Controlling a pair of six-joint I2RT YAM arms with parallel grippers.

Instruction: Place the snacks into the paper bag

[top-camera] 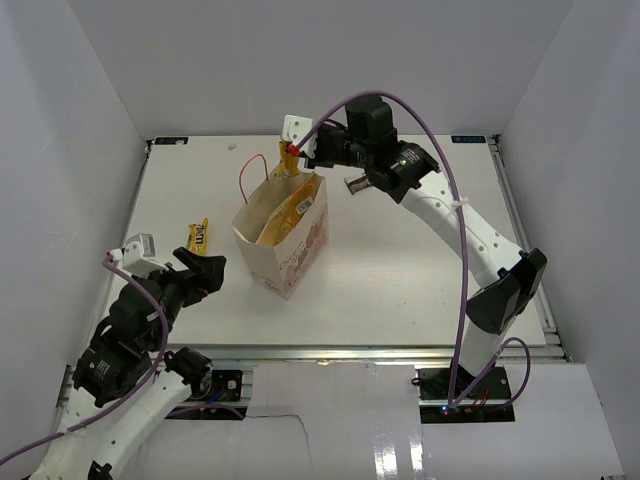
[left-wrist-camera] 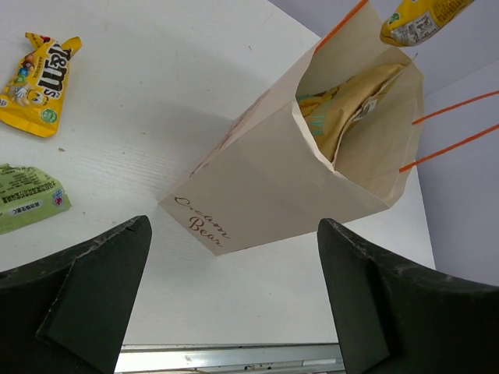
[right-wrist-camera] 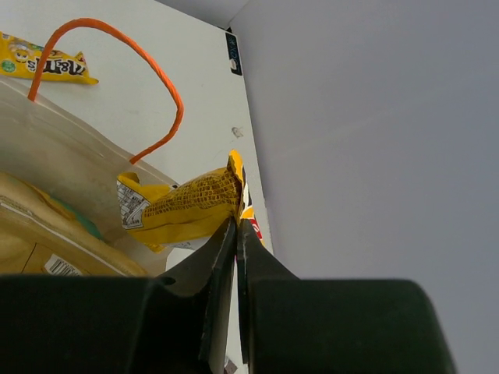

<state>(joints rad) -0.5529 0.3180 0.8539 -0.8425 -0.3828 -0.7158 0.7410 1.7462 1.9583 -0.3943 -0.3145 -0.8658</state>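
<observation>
The M&M's packet is outward of my left gripper and below it, still outside the bag. My left gripper will move outward and down onto the M&M's packet's far end [top-camera: 202, 224] [left-wrist-camera: 56, 50].
The cream paper bag [top-camera: 290, 250] stands open mid-table with orange cord handles; it also shows in the left wrist view [left-wrist-camera: 265, 179] and the right wrist view [right-wrist-camera: 54, 148]. The tan chip bag [top-camera: 283, 215] sits inside it [left-wrist-camera: 351, 105]. My right gripper [top-camera: 293, 152] is shut on a yellow wrapper [right-wrist-camera: 183, 206] and holds it above the bag's far rim [left-wrist-camera: 421, 17]. A yellow M&M's packet [top-camera: 198, 238] lies left of the bag [left-wrist-camera: 39, 78]. A green pouch [left-wrist-camera: 27, 199] lies near it. My left gripper [left-wrist-camera: 234, 265] is open and empty, left of and nearer than the bag [top-camera: 205, 272].
A small dark brown-and-white thing [top-camera: 355, 183] lies on the table right of the bag, under the right arm. White walls close in the table on the left, back and right. The table's metal front rail [left-wrist-camera: 234, 358] runs just below my left gripper.
</observation>
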